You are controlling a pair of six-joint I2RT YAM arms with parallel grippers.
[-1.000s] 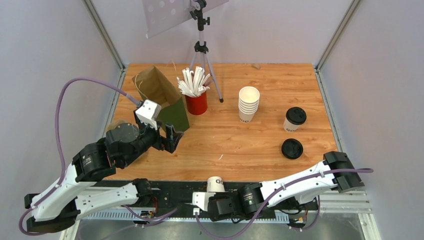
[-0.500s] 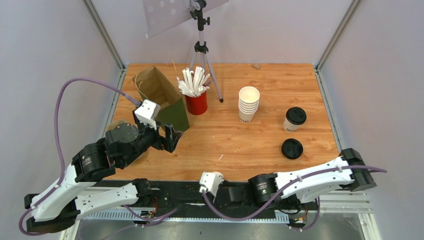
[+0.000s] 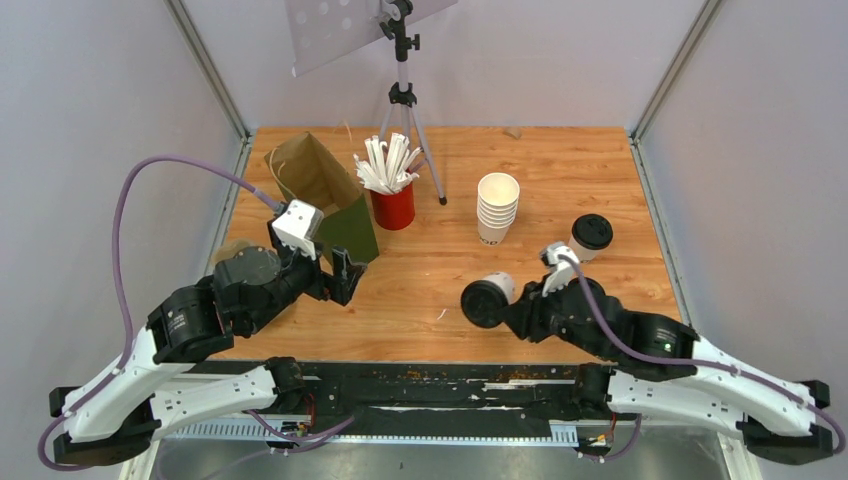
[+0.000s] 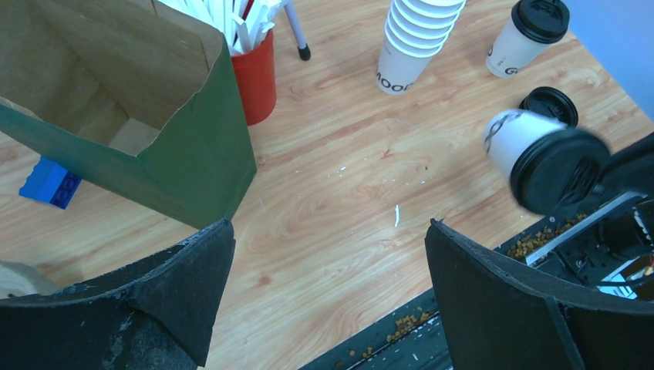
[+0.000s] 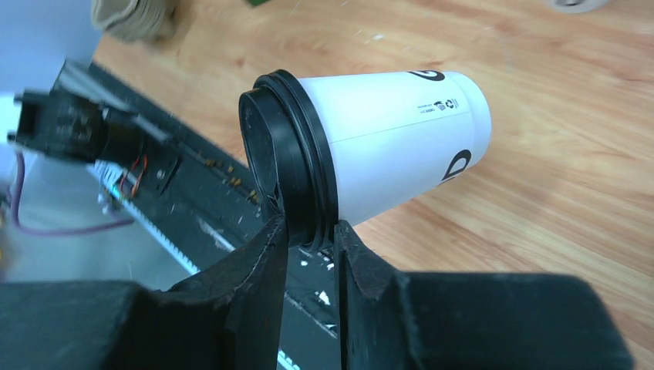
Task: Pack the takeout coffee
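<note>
The coffee (image 3: 487,298) is tipped sideways. My right gripper will next swing outward, turn the cup upright, and set it down on bare wood (image 3: 539,216) beside the lidless stack to release.
The takeout coffee (image 3: 487,298) is a white paper cup with a black lid, held on its side above the near middle of the table. My right gripper (image 3: 512,312) is shut on the lid's rim. In the right wrist view the fingers pinch the lid (image 5: 289,166) from below, and the cup body (image 5: 393,146) points away from them. The left wrist view shows the same cup (image 4: 513,139) at the right. My left gripper (image 3: 340,275) hangs open and empty beside the brown paper bag (image 3: 320,190); its jaws (image 4: 328,227) stand wide above bare wood.
A second lidded cup (image 3: 590,237) stands at the right. A stack of lidless white cups (image 3: 497,208) and a red cup of straws (image 3: 393,205) stand mid-table. A tripod (image 3: 403,95) is behind them. A loose black lid (image 4: 548,104) lies on the table.
My right arm has swung from over the near rail up onto the table, carrying the lidded cup forward and to the right. The left arm has stayed put.
</note>
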